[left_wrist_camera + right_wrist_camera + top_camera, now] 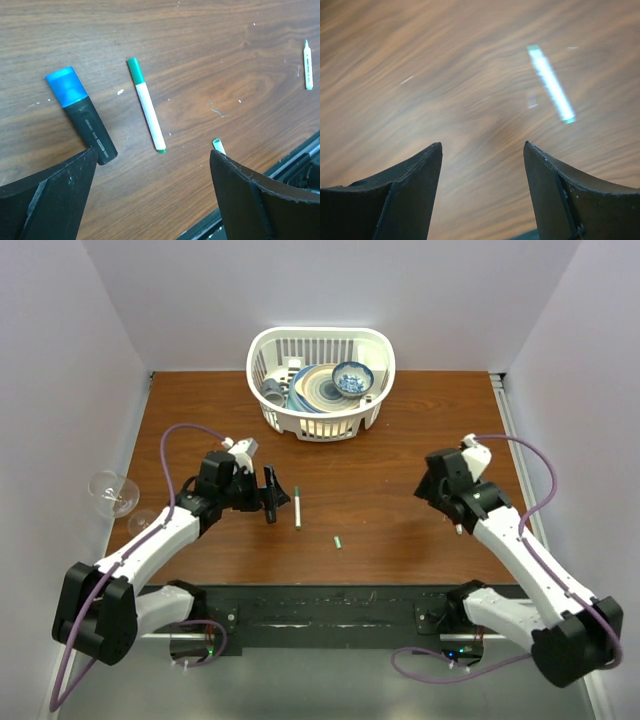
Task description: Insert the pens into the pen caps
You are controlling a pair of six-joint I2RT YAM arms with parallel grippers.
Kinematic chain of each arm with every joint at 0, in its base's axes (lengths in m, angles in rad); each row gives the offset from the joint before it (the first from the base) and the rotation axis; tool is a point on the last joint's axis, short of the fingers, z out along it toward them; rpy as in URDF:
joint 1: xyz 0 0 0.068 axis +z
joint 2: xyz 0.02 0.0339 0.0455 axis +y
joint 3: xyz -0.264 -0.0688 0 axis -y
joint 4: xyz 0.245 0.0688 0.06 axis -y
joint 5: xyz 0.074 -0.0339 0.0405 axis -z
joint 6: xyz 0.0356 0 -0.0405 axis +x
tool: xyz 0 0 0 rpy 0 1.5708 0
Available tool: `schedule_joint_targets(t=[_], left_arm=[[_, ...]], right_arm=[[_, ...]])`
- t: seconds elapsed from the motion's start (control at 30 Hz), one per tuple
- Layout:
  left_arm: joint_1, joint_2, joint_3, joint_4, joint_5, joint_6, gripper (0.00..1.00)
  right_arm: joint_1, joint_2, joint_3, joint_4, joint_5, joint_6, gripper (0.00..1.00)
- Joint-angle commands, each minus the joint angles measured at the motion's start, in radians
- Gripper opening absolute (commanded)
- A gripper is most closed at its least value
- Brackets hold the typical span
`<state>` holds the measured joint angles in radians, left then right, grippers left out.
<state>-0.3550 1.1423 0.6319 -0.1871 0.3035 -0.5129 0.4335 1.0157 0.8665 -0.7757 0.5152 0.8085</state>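
The second pen's far part (540,63) lies at an angle below my right gripper. My right gripper needs to go right in the top view to it, turn to match and lower over it.
A white pen (297,508) with a green cap on its far end lies on the wooden table, just right of my left gripper (270,496). In the left wrist view this pen (149,111) lies ahead of the open, empty left gripper (152,151). A small loose green cap (339,541) lies nearer the front edge; in the left wrist view the cap (217,144) peeks out beside the right finger. A second white pen (308,65) lies far right. My right gripper (434,490) is open and empty; its blurred wrist view shows a pen (551,85) ahead of the gripper (481,145).
A black highlighter with a blue cap (82,114) lies left of the capped pen. A white basket (268,348) holding dishes stands at the back centre. A clear stemmed glass stands at the left table edge. A black rail (320,602) runs along the front.
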Motion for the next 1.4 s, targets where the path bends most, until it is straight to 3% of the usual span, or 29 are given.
schedule_joint_targets(t=[0.0,0.07,0.2,0.33,0.47,0.83,0.97,1.1,1.27,1.37], left_arm=[[-0.002,-0.055,-0.004,0.035,0.072,0.040,1.00],[-0.002,-0.101,-0.038,0.064,0.106,0.024,1.00],[-0.002,-0.118,-0.069,0.143,0.198,-0.004,1.00],[-0.004,-0.089,-0.020,0.084,0.226,0.034,1.00],[-0.002,-0.098,-0.055,0.127,0.259,0.010,1.00],[-0.002,-0.095,-0.057,0.135,0.261,0.008,1.00],[-0.001,-0.089,-0.070,0.172,0.356,0.004,1.00],[-0.001,-0.078,-0.072,0.248,0.417,-0.018,1.00],[-0.001,-0.090,-0.070,0.241,0.402,-0.024,1.00],[-0.001,-0.088,-0.063,0.213,0.387,-0.021,0.99]], right_arm=[[-0.212,0.116,-0.041,0.105,-0.155,-0.193,0.68],[-0.292,0.167,-0.021,0.116,-0.141,-0.212,0.68],[-0.420,0.271,-0.021,0.167,-0.254,-0.270,0.67],[-0.458,0.407,0.031,0.178,-0.296,-0.344,0.67],[-0.483,0.492,0.071,0.173,-0.319,-0.387,0.63],[-0.521,0.609,0.080,0.194,-0.345,-0.482,0.50],[-0.523,0.620,0.069,0.211,-0.353,-0.489,0.45],[-0.524,0.601,0.048,0.242,-0.386,-0.493,0.33],[-0.521,0.558,0.017,0.265,-0.458,-0.477,0.15],[-0.516,0.518,-0.012,0.288,-0.504,-0.465,0.09]])
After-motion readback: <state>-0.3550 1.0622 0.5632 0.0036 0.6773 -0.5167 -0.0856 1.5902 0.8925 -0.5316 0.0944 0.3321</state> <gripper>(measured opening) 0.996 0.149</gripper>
